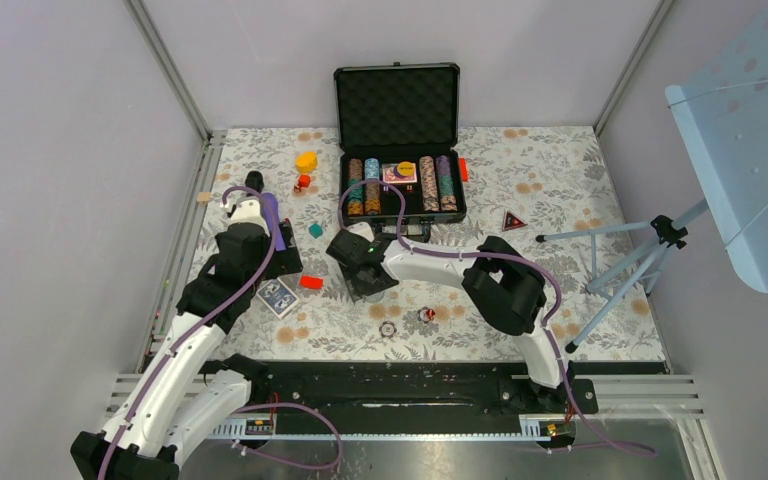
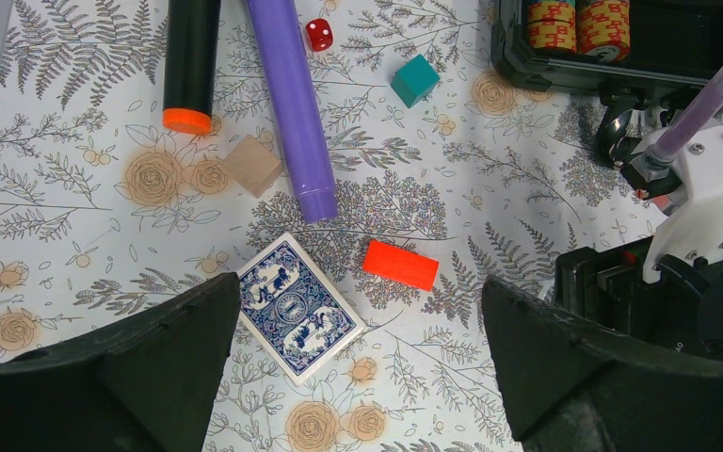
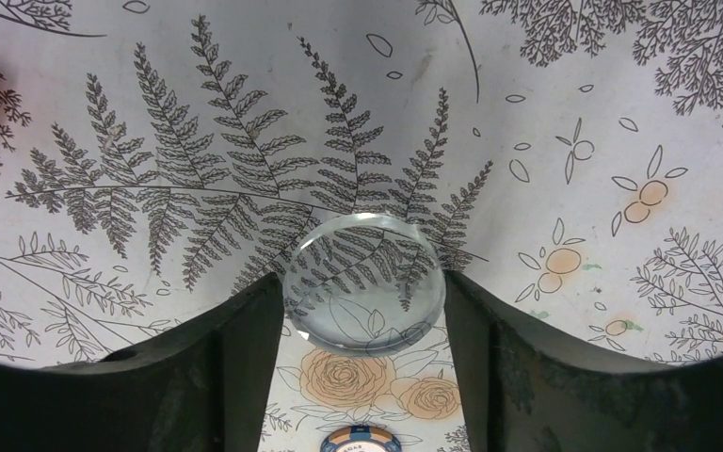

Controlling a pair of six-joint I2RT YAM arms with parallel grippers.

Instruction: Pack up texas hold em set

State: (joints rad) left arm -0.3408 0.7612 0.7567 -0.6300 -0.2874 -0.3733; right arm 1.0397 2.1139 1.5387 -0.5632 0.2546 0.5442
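Note:
My right gripper lifts, moves outward and releases the clear disc on the case's card deck [image 1: 392,175] next, which lies outward of it beneath a yellow disc.
The black case [image 1: 397,105] lies open at the back with rows of striped chips [image 1: 430,183] and a card deck [image 1: 399,173] inside. A blue-backed card deck [image 2: 294,308] lies on the mat, also in the top view [image 1: 278,297]. My left gripper [image 2: 358,325] is open and empty above it, the deck near its left finger. My right gripper [image 3: 362,320] is shut on a clear round disc [image 3: 365,282], held by its edges just above the mat, in front of the case [image 1: 365,268]. A loose blue-and-tan chip [image 3: 362,440] lies just in front of it on the mat [image 1: 388,329].
A red block [image 2: 400,265], purple cylinder [image 2: 292,104], black cylinder with orange end [image 2: 191,66], wooden cube [image 2: 251,166], red die [image 2: 318,35] and teal block [image 2: 415,79] lie left of the case. A tripod [image 1: 620,260] stands at right.

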